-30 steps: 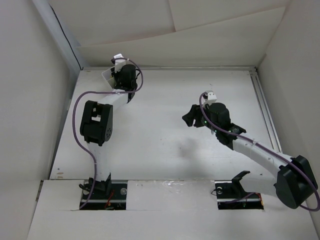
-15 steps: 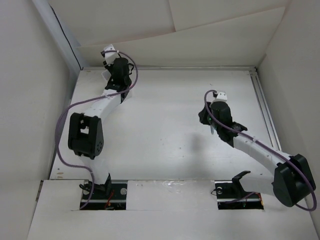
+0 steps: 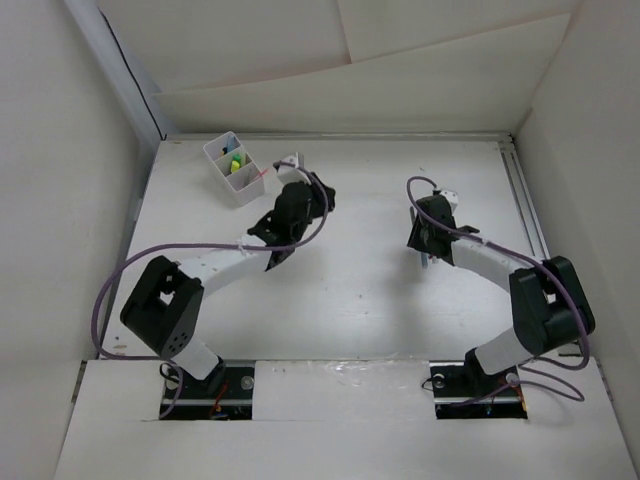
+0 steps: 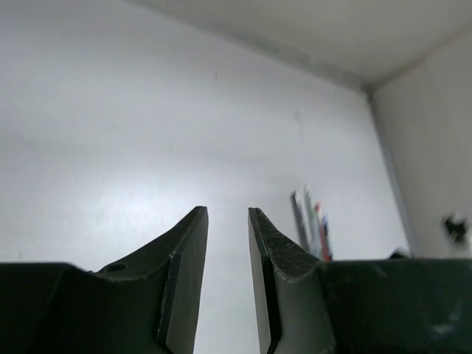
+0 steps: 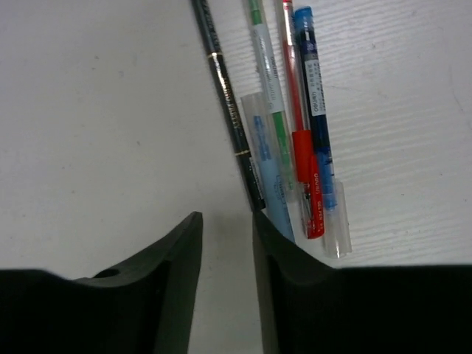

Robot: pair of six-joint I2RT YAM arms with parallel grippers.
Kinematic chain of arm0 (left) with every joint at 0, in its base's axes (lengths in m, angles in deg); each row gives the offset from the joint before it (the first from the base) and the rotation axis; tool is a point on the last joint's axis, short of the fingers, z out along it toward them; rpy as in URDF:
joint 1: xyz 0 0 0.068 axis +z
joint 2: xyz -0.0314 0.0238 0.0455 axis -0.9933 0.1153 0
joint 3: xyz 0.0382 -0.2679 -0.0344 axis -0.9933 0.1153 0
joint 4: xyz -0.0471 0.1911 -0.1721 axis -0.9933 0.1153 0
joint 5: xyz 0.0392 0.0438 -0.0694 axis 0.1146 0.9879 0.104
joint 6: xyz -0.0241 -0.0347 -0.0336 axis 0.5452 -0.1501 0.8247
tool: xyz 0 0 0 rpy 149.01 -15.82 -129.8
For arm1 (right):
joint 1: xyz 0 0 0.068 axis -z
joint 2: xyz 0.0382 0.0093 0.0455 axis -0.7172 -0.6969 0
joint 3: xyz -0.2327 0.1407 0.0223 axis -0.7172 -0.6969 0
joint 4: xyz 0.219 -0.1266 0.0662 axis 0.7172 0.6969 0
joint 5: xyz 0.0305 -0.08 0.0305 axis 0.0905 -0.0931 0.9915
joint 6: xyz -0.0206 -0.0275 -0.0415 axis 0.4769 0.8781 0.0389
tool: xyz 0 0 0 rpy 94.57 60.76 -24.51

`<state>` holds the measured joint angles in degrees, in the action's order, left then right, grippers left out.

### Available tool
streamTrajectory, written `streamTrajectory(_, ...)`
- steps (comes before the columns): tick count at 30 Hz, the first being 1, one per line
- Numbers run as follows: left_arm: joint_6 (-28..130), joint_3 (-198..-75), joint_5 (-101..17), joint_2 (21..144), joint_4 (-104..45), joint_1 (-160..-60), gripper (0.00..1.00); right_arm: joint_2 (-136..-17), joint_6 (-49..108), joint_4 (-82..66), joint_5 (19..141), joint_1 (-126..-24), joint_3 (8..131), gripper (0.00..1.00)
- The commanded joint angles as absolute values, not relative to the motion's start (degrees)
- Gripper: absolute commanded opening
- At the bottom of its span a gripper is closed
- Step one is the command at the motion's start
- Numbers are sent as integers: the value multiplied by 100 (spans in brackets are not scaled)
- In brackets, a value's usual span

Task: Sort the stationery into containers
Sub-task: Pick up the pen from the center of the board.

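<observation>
The right gripper's open fingers are still by the black pen's near end, so the robot will move the right gripper outward next and lower it onto the middle of the black pen (image 5: 229, 107).
The white divided tray (image 3: 232, 167) stands at the back left with yellow, green and pink items in it. Several pens lie side by side on the table: a black one (image 5: 227, 110), a green one (image 5: 265, 74), a red one (image 5: 301, 140) and a blue one (image 5: 316, 103). They also show far off in the left wrist view (image 4: 311, 223). My right gripper (image 5: 225, 221) hangs just above their near ends, jaws a little apart and empty, its right finger beside the black pen. In the top view it (image 3: 425, 240) hides the pens. My left gripper (image 3: 316, 193) is open and empty at mid-table, right of the tray.
White walls close the table at the back and both sides. A metal rail (image 3: 528, 215) runs along the right edge. The left arm's purple cable (image 3: 125, 280) loops out on the left.
My left arm has swung from over the tray at the back left to mid-table, uncovering the tray. My right gripper has shifted slightly right and turned down over the pens.
</observation>
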<state>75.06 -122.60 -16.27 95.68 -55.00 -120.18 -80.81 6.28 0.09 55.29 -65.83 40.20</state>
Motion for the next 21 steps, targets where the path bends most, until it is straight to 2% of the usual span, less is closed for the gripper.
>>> streamTrajectory(1, 7905, -11746, -2175, 9460, -5826, -12126, 25, -8260, 753, 76, 5593, -6410, 4451, 44)
streamTrajectory(7, 7959, -10947, -2870, 8960, -6021, -12126, 25, -8841, 965, 427, 5735, -6287, 5355, 45)
streamTrajectory(12, 7748, -10690, -3126, 8608, -5960, -12126, 25, -9807, 1193, 911, 5954, -6164, 6331, 45)
streamTrajectory(21, 7590, -10435, -3380, 7984, -5960, -12126, 25, -10581, 1193, 1360, 5698, -5989, 7184, 38)
